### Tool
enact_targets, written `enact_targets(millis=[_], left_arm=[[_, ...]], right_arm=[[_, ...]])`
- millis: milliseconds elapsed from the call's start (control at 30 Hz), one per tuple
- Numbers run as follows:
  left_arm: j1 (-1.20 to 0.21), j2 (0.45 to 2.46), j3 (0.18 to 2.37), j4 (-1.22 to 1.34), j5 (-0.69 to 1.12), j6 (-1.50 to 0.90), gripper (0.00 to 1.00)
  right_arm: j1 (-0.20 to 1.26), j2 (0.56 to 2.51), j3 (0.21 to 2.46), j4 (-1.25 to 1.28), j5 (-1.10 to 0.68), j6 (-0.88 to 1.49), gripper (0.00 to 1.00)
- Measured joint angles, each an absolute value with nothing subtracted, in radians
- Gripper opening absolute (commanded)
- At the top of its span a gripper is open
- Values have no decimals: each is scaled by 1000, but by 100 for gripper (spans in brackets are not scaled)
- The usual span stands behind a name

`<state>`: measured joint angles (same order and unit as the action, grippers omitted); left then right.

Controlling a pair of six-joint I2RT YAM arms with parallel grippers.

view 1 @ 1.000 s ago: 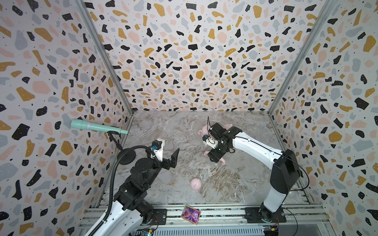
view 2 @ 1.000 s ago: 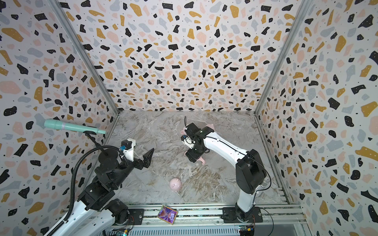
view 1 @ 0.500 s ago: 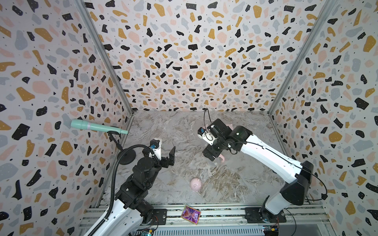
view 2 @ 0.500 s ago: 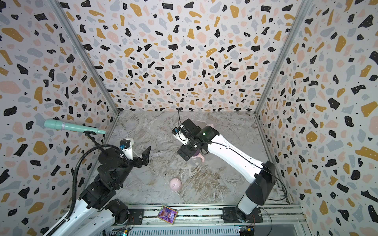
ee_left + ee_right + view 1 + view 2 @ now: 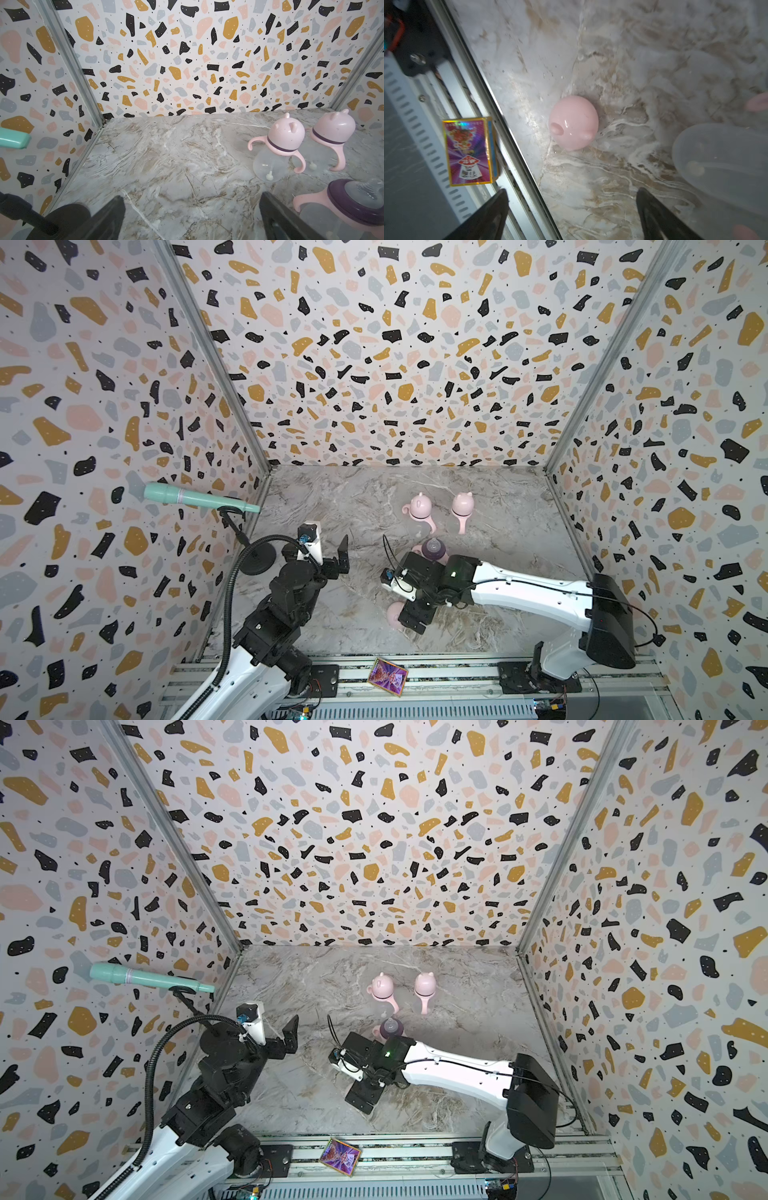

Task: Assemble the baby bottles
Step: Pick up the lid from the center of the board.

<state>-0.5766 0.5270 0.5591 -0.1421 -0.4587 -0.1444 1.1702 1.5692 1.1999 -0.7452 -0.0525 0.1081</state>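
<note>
The loose pink cap [image 5: 394, 615] [image 5: 573, 122] lies on the marble below the fingers of my right gripper, so next I will lower my right gripper over it and close the fingers on its rounded sides.
Two baby bottles with pink eared caps on stand upright at the back [image 5: 419, 508] [image 5: 462, 506], seen in both top views [image 5: 382, 988] [image 5: 424, 986]. A third bottle [image 5: 433, 549] stands in front of them with its purple teat ring bare [image 5: 357, 199]. A loose pink cap [image 5: 573, 122] lies on the marble near the front edge, half hidden by the gripper in a top view [image 5: 392, 614]. My right gripper [image 5: 401, 597] hovers open over that cap, apart from it [image 5: 574, 218]. My left gripper [image 5: 330, 549] is open and empty over bare marble [image 5: 192, 220].
A teal microphone [image 5: 199, 499] juts out on a black stand [image 5: 257, 560] by the left wall. A small purple card box [image 5: 387, 676] lies on the front rail [image 5: 517, 145]. Walls close in the marble floor on three sides.
My right arm has swung away from the third bottle toward the front and now hangs over the loose cap, with its jaws spread wider. The left arm has barely moved.
</note>
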Motion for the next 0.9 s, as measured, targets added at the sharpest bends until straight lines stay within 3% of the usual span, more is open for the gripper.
enact_targets(millis=[267, 900], left_arm=[[-577, 516, 558, -162, -469, -151, 100], [-577, 463, 558, -210, -472, -154, 100]], right_arm=[[1177, 1624, 1114, -557, -66, 186, 97], [1179, 1769, 1093, -377, -51, 284, 77]])
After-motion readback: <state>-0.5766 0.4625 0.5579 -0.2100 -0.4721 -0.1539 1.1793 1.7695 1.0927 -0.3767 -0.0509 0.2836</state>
